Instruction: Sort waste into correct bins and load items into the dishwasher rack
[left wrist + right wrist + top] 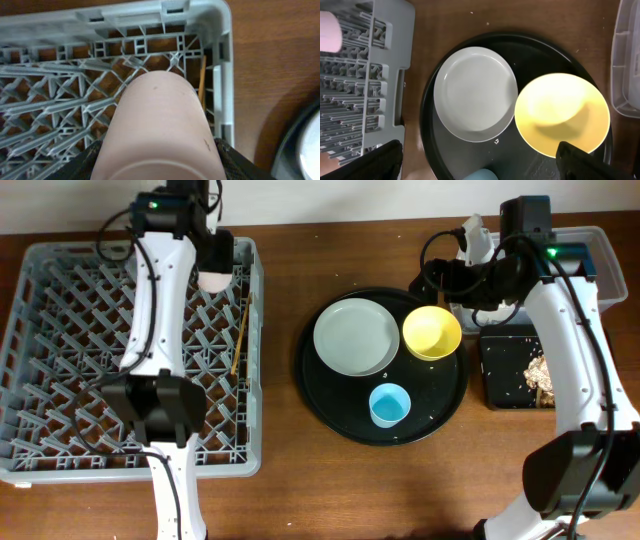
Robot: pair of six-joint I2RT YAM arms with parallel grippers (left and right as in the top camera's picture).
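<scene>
I need to lower the pink cup in my left gripper next and ease it back into the rack (60, 330) beside the wooden chopstick. The cup still hangs above the rack's grey wires.
My left gripper (213, 268) (160, 169) is shut on the pink cup (213, 280) (160, 125). It holds the cup over the far right corner of the grey dishwasher rack (60, 330) (150, 15), a black finger (240, 162) on each side. My right gripper (432, 280) (477, 146) is open wide above the round black tray (450, 415), with nothing between its fingers (382, 160). On that tray sit the grey-green plate (356, 337) (475, 92), the yellow bowl (432, 332) (562, 112) and the light blue cup (389, 405) (481, 175).
A shallow black rectangular tray (500, 375) at the right holds tan food scraps (540, 375). A clear tub (605, 250) (627, 60) stands behind it, under the right arm. A thin wooden chopstick (240, 335) (201, 85) lies along the rack's right wall.
</scene>
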